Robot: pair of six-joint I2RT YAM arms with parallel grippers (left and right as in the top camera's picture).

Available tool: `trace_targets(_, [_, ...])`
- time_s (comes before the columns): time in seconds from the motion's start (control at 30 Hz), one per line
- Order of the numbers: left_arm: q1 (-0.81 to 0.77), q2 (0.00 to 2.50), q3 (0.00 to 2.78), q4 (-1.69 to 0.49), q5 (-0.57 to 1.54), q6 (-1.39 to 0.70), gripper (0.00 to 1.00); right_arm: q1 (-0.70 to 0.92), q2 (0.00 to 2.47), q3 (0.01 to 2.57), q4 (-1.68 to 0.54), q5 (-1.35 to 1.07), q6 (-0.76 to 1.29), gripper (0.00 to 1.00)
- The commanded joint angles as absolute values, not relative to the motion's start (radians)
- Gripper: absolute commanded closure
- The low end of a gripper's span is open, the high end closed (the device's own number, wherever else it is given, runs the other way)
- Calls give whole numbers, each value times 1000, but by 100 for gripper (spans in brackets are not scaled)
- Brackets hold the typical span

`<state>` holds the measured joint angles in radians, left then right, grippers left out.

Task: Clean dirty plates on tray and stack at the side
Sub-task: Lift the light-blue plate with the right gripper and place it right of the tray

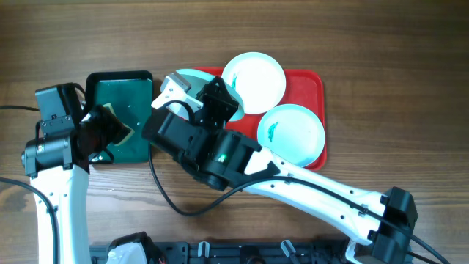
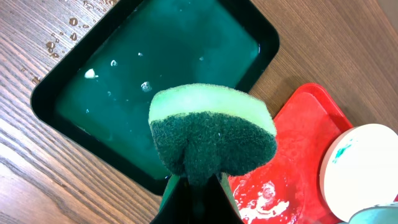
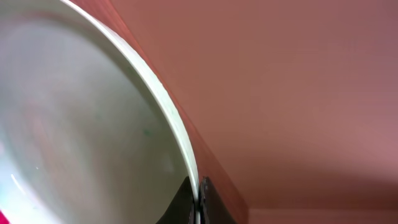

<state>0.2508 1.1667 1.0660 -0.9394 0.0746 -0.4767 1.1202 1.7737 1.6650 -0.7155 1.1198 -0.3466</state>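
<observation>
My right gripper needs to carry its plate to the right in the overhead view, then lower and release it on the clear wood beside the red tray.
The red tray (image 1: 311, 84) holds a white plate (image 1: 255, 81) at the back and a pale aqua plate (image 1: 293, 133) at the right, both with teal smears. A third pale aqua plate (image 1: 192, 75) is at the tray's left end. My right gripper (image 1: 176, 88) is shut on its rim; the right wrist view shows the jaws (image 3: 200, 198) pinching that rim (image 3: 177, 134) over the tray (image 3: 298, 93). My left gripper (image 1: 116, 126) is shut on a green sponge (image 2: 211, 134) over the dark green tray. A smeared plate (image 2: 360, 168) shows in the left wrist view.
The dark green tray (image 1: 121, 92) with a black rim holds water (image 2: 155, 62) and stands just left of the red tray. Foam streaks lie on the red tray floor (image 2: 267, 199). Water drops dot the wood (image 2: 62, 34). My right arm (image 1: 308, 191) crosses the table's front.
</observation>
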Motion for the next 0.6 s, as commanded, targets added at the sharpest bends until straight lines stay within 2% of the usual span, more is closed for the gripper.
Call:
trace_targets(0.0, [257,1167,1066,-936,86,-479,96,1095,1762,1673,-729,1004,-240,96])
trace_targets(0.07, [257,1167,1066,-937,86,-479,96,975,1762,1625,-758,666,-19,96])
trace_targets(0.13, [257,1167,1066,-937,86,-479,96,858,1764,1576,-748,382,115,96])
trace_targets(0.23, [256,1167,1066,-937,86,-479,96,605,1767,1513,-755,-46,243,96])
trace_targets(0.37, [256,1167,1066,-937,86,-479,96,290,1767,1513,-774,-434,319,96])
trace_targets(0.47, [256,1167,1064,-937,86,-479,96,97,1767,1513,-804,-534,324,96])
trace_targets(0.57, [256,1167,1064,-939,86,-479,96,-116,1770,1510,-905,-340,315,96])
